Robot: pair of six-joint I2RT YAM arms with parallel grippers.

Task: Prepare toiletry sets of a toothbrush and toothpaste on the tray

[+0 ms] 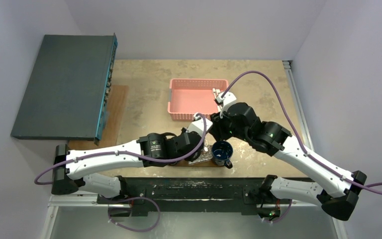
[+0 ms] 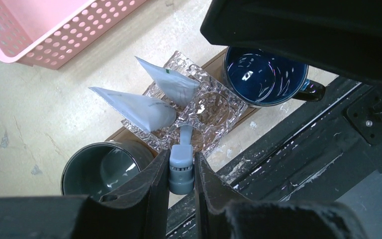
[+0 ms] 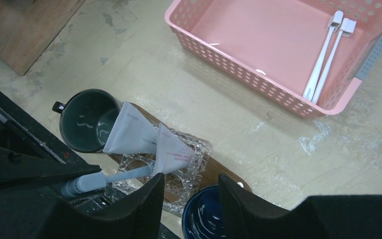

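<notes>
The toothbrush's thin end already reaches inside, so my left gripper should move slightly down and back above the clear glass holder (image 1: 202, 155) (image 2: 206, 107) and release the toothbrush there.
My left gripper (image 2: 181, 160) is shut on the thick end of a pale blue toothbrush (image 2: 181, 172). The brush's thin end reaches into a clear glass holder (image 2: 206, 107) on the brown wooden tray (image 2: 121, 133). Two silvery-white toothpaste tubes (image 2: 139, 109) (image 2: 171, 84) lean in the holder. The toothbrush (image 3: 110, 178) and tubes (image 3: 129, 132) also show in the right wrist view. My right gripper (image 3: 189, 199) is open and empty above the holder and a dark blue mug (image 3: 205, 218). Two white toothbrushes (image 3: 323, 57) lie in the pink basket (image 3: 238, 69).
A grey mug (image 2: 102, 167) stands on the tray's left end and the blue mug (image 2: 263, 74) on its right end. The pink basket (image 1: 198, 98) sits behind the tray. A dark flat box (image 1: 64, 87) lies at the far left. The black rail (image 1: 194, 186) runs along the near edge.
</notes>
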